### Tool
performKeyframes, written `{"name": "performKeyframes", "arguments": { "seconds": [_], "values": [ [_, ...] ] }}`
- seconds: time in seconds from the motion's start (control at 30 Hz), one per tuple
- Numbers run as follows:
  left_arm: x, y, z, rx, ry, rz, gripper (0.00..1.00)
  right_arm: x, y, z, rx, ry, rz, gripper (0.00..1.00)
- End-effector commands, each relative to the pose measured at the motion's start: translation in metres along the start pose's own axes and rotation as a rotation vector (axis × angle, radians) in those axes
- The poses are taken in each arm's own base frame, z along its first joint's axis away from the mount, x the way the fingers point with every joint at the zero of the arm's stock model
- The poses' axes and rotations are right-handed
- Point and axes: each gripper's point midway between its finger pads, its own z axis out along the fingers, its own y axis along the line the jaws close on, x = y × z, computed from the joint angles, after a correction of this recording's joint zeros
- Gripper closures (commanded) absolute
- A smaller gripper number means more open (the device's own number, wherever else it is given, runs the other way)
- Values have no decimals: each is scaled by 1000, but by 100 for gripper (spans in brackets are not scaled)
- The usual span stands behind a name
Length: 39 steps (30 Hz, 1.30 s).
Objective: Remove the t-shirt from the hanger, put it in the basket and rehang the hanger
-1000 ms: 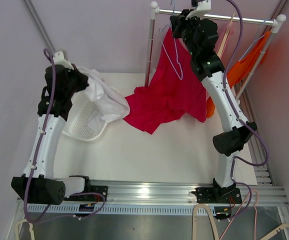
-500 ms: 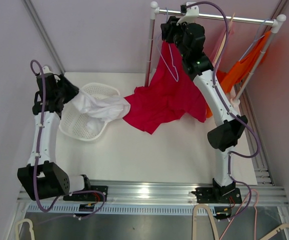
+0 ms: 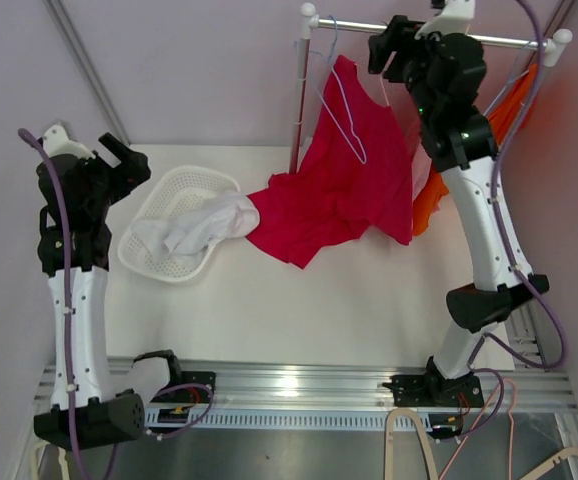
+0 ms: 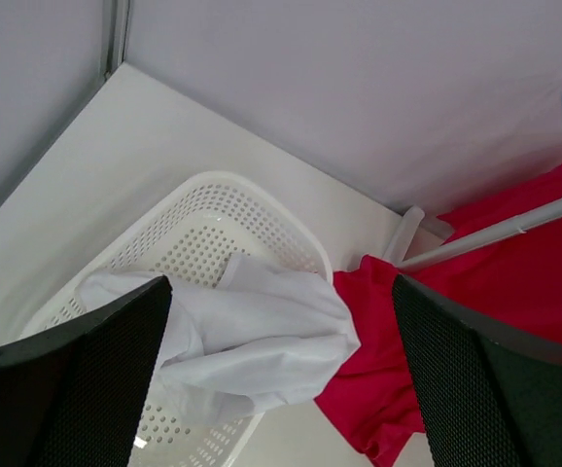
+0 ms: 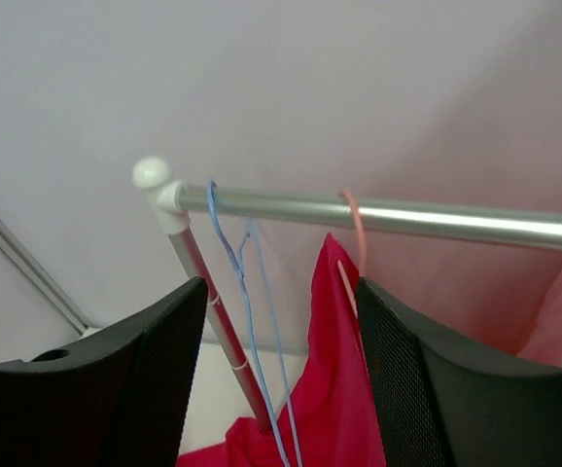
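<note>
The right gripper moves outward next, its open fingers going around the pink hanger's neck below the bar, since the red t-shirt hangs from that hanger.
A white t-shirt lies crumpled in the white perforated basket, one end spilling over its right rim; the left wrist view shows the t-shirt and the basket below my fingers. My left gripper hangs open above and to the left of them, holding nothing. A bare light-blue wire hanger hangs on the rail near its left end. My right gripper stands open just in front of the rail, apart from the hanger.
A red t-shirt hangs from a pink hanger on the rail and drapes onto the table beside the basket. An orange garment hangs at the rail's right end. Walls close in on the left, back and right.
My left gripper opened and let the white t-shirt fall into the basket, then rose away to the left. My right gripper let go of the blue hanger on the rail and drew back to the right.
</note>
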Motion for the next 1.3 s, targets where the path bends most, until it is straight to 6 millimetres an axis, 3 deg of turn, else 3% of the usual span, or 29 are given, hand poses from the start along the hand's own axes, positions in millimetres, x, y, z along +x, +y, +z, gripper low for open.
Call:
{"name": "performKeyframes", "arguments": {
  "seconds": [0.0, 0.03, 0.07, 0.1, 0.17, 0.2, 0.43, 0.63, 0.87, 0.9, 0.93, 1.03, 1.17, 1.27],
  "values": [
    [-9, -25, -17, 104, -14, 52, 2, -28, -18, -24, 46, -5, -24, 34],
    [-7, -33, -19, 141, -4, 65, 7, -14, -25, -15, 54, 32, -22, 35],
    [-3, -43, -21, 189, 11, 79, 10, -21, -33, -14, 34, 30, 0, 35],
    [3, -59, -26, 236, 25, 100, 11, -12, -38, -12, 27, 64, 9, 35],
    [7, -70, -32, 263, 19, 150, 9, -1, -48, -4, 10, 94, 28, 35],
    [14, -84, -35, 294, 22, 193, 9, 5, -45, -2, -20, 111, 29, 35],
    [17, -127, -52, 412, -4, 266, 4, 34, -53, 15, -72, 175, 52, 36],
    [19, -141, -58, 463, -13, 275, 3, 39, -54, 19, -88, 178, 40, 37],
    [21, -149, -56, 444, -36, 329, 3, 53, -55, 38, -120, 175, 50, 38],
    [25, -149, -53, 439, -28, 335, 3, 67, -60, 46, -117, 203, 61, 38],
    [26, -150, -52, 441, -26, 338, 4, 62, -56, 47, -134, 192, 63, 38],
    [28, -150, -48, 435, -20, 346, 3, 78, -56, 57, -148, 213, 76, 41],
    [28, -153, -47, 440, -21, 349, 3, 92, -59, 65, -144, 232, 87, 63],
    [28, -154, -46, 443, -22, 354, 4, 97, -59, 67, -145, 240, 92, 67]
  ]
}}
